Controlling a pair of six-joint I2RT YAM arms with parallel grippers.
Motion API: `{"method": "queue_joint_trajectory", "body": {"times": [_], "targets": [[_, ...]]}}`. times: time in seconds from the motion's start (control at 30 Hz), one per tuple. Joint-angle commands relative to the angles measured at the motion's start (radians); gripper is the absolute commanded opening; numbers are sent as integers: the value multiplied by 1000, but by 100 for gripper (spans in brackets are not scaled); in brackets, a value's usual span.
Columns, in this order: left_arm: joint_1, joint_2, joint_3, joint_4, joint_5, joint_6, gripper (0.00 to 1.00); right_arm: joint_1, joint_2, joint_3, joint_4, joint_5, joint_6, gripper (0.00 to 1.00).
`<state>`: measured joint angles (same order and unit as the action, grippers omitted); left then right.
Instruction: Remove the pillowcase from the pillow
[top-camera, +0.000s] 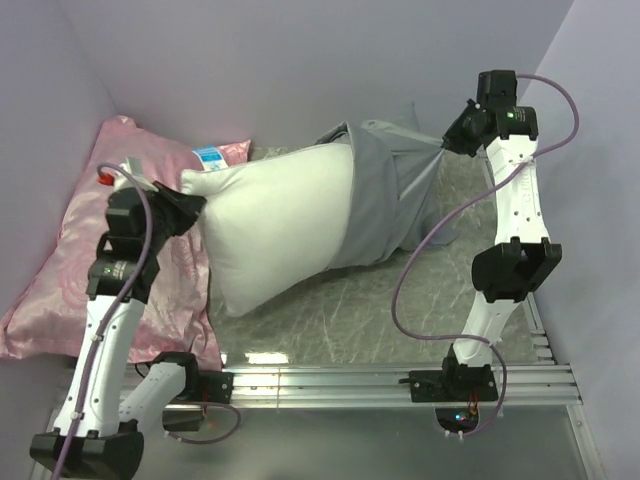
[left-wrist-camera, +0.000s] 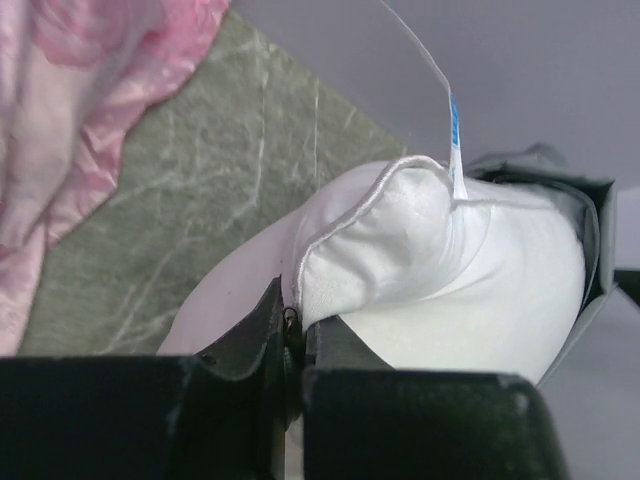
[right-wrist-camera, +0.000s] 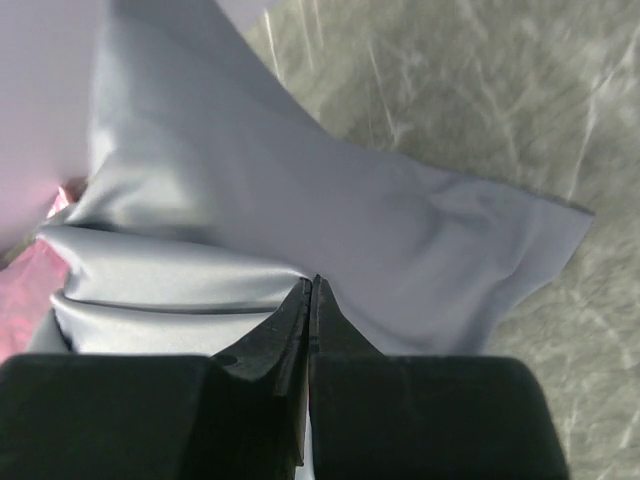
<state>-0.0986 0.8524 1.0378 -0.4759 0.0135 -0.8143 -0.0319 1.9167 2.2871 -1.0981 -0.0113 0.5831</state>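
The grey pillowcase still covers the pillow's other end, so my left gripper should next pull away from the pillowcase, then move outward and down toward the back wall (top-camera: 235, 115) (left-wrist-camera: 335, 60).
The white pillow (top-camera: 270, 220) is held up between my grippers over the middle of the table, its left two thirds bare. The grey pillowcase (top-camera: 385, 200) covers only its right end and bunches up toward the back right. My left gripper (top-camera: 192, 212) is shut on the pillow's left corner seam; in the left wrist view (left-wrist-camera: 295, 318) the white corner (left-wrist-camera: 400, 240) bulges past the jaws, with the grey case (left-wrist-camera: 595, 250) behind. My right gripper (top-camera: 447, 142) is shut on a fold of the pillowcase and holds it raised; in the right wrist view (right-wrist-camera: 312, 285) the grey fabric (right-wrist-camera: 300, 200) spreads away from the jaws.
A shiny pink rose-patterned pillow (top-camera: 70, 270) lies at the left, under my left arm. The table top (top-camera: 330, 315) is grey marbled. Purple-grey walls stand close at the back and both sides. A metal rail (top-camera: 400, 380) runs along the near edge.
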Motion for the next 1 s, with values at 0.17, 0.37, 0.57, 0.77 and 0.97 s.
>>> {"method": "queue_joint_trajectory", "body": {"times": [0.17,0.37,0.57,0.77,0.97], "targets": [[275,53,275,-121,-3,124,0,-192,-105,-198,299,77,31,0],[273,148,314,-8,169,86,0,-100,-122,-357,374,57,24,0],[179,332,425,-21,33,133,0,83,-156,-504,454,74,-22,38],[22,551,547,-55,-159,205,0,205,-332,-714,532,117,-39,66],[4,750,663,-82,-205,240,0,300,-636,-1161,730,47,9,72]]}}
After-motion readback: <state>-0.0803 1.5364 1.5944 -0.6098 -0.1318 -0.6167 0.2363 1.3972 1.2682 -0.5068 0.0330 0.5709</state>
